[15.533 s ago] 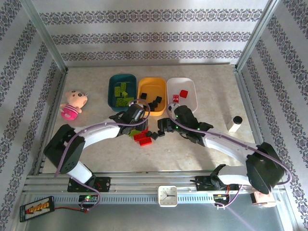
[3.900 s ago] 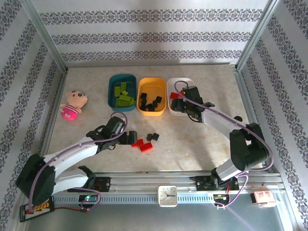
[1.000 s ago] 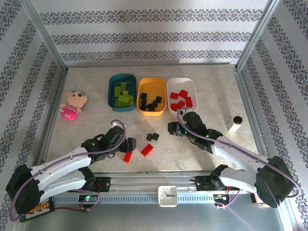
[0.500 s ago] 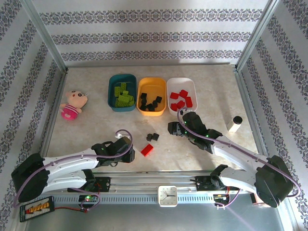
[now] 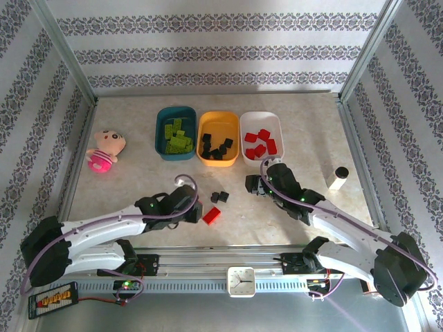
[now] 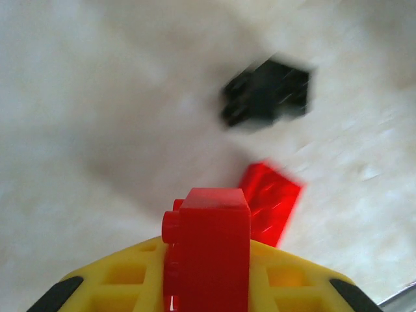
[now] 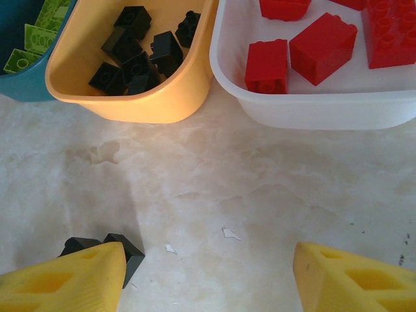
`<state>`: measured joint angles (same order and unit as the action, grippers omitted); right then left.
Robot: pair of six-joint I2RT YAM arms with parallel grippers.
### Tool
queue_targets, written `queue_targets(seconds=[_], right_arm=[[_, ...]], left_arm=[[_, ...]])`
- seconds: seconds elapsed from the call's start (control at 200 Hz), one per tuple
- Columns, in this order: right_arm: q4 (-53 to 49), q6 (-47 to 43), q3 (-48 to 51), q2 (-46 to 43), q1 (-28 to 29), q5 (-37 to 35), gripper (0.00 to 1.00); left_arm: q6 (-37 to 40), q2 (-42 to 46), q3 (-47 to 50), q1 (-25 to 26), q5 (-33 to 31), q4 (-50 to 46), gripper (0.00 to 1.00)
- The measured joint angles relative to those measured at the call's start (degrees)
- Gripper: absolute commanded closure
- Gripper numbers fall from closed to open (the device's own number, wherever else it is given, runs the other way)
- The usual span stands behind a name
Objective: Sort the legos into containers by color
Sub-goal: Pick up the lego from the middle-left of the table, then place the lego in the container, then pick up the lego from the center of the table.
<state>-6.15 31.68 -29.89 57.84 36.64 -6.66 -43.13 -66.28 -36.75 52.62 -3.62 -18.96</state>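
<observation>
I will raise the red lego in my left gripper next, then move it outward over the white tub [image 5: 279, 135] to release it among its own color.
My left gripper [image 5: 194, 209] is shut on a red lego [image 6: 207, 250], which stands upright between its yellow fingers [image 6: 123, 286]. Just beyond it a second red lego [image 5: 212, 215] [image 6: 272, 203] lies on the table, and two black legos [image 5: 219, 197] [image 6: 266, 92] sit a little farther off. My right gripper [image 5: 250, 185] [image 7: 208, 279] is open and holds nothing, with a black lego [image 7: 128, 251] by its left finger. The teal tub [image 5: 160, 131] holds green legos [image 5: 176, 133], the orange tub [image 5: 236, 145] [image 7: 130, 107] black ones, and the white tub [image 5: 279, 135] [image 7: 312, 112] red ones [image 7: 322, 44].
A pink plush doll [image 5: 104, 149] lies at the left side of the table. A small white cylinder [image 5: 338, 178] stands at the right. Metal frame rails border the table on every side.
The left gripper closed on the nearer red lego, lifted it and swung right toward the other red one. The right gripper shifted slightly right.
</observation>
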Motion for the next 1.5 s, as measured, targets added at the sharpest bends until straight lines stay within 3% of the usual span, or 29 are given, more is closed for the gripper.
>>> queue_targets(seconds=[0.125,0.3,0.555,0.67,0.834,0.964,1.119,1.224,1.499], right_arm=[[-0.11,0.15,1.22,-1.16,0.00,-0.20,0.31],[-0.83,0.81,2.45,-2.60,0.00,-0.26,0.31],[-1.33,1.22,4.13,-5.11,0.00,-0.46,0.31],[-1.79,1.25,4.72,-5.92,-0.02,-0.46,0.31],[-1.81,1.22,4.94,-6.32,-0.02,-0.44,0.30],[-1.79,1.22,4.94,-6.38,-0.02,-0.42,0.30],[-1.73,1.20,4.94,-6.34,-0.02,0.11,0.30],[-1.16,1.16,4.94,-5.29,0.00,1.38,0.31],[0.26,0.15,3.23,3.39,3.76,5.49,0.31]], left_arm=[[4.31,-8.66,-10.80,-4.04,1.33,1.62,0.86],[9.53,-27.45,-30.25,-9.99,5.16,4.26,0.87],[14.62,-50.51,-62.10,-11.45,8.17,1.64,0.85],[15.19,-58.25,-72.61,-12.15,8.98,-0.81,0.79],[15.30,-66.73,-81.22,-13.53,10.62,-3.32,0.58],[14.47,-68.87,-81.99,-14.10,11.78,-4.44,0.39],[13.97,-65.72,-79.08,-14.12,12.90,-3.30,0.31],[13.84,-56.57,-69.02,-14.12,13.03,-0.20,0.28],[11.82,-22.64,-34.64,-14.12,10.99,13.11,0.16]])
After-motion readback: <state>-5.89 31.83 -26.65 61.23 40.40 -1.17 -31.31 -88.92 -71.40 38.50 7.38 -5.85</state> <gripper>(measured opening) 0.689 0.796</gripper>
